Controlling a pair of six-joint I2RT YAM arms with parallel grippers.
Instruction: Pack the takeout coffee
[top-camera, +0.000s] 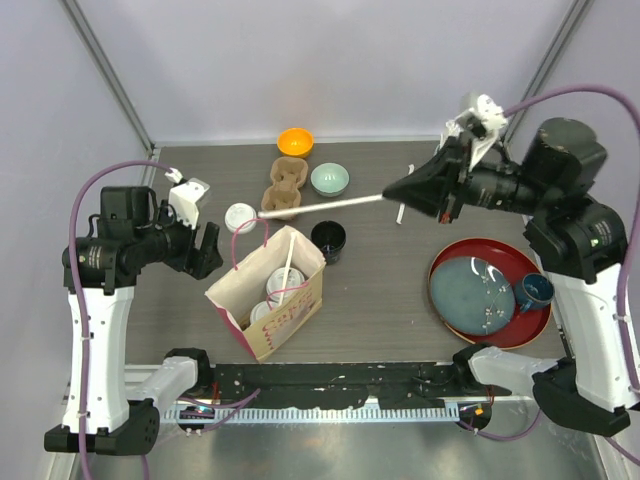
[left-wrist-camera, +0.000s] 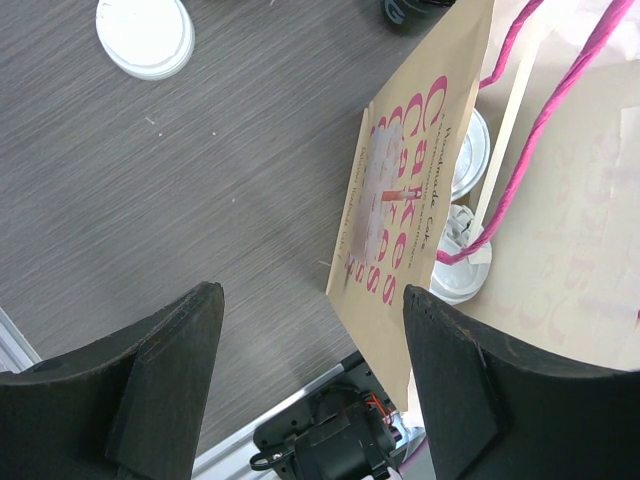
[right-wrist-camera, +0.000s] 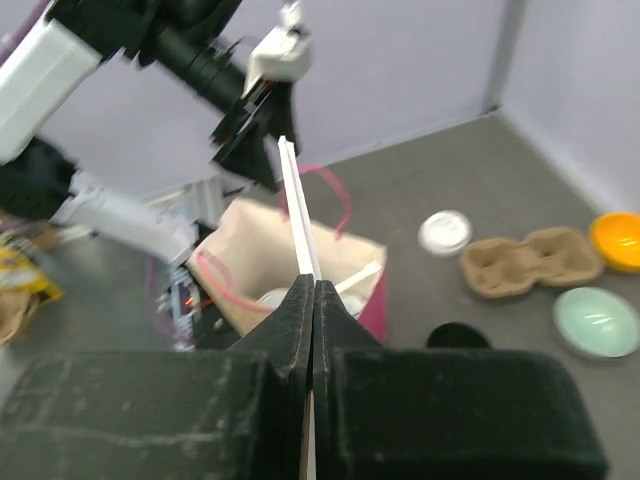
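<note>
Next, my right gripper moves down toward the bag's rim by the black cup (right-wrist-camera: 358, 272), then lets go of the straw inside the open paper bag.
Takeout coffee cups with white lids (top-camera: 279, 282) stand inside the open paper bag (top-camera: 305, 300); their lids (left-wrist-camera: 462, 272) also show in the left wrist view, behind the bag's printed wall (left-wrist-camera: 400, 200). One black cup (top-camera: 328, 240) stands lidless on the table right of the bag, and a loose white lid (top-camera: 240, 216) lies behind the bag. My right gripper (top-camera: 390, 193) is shut on a long white straw (top-camera: 320, 203) that reaches left toward the bag; its jaws (right-wrist-camera: 313, 285) pinch the straw (right-wrist-camera: 298, 215). My left gripper (top-camera: 207, 250) hangs open and empty left of the bag (left-wrist-camera: 312, 380).
A cardboard cup carrier (top-camera: 283, 188), an orange bowl (top-camera: 295, 142) and a pale green bowl (top-camera: 329, 179) sit at the back. On the right, a red tray (top-camera: 440, 300) bears a blue plate and a dark blue mug (top-camera: 533, 290). Another straw (top-camera: 291, 262) leans in the bag.
</note>
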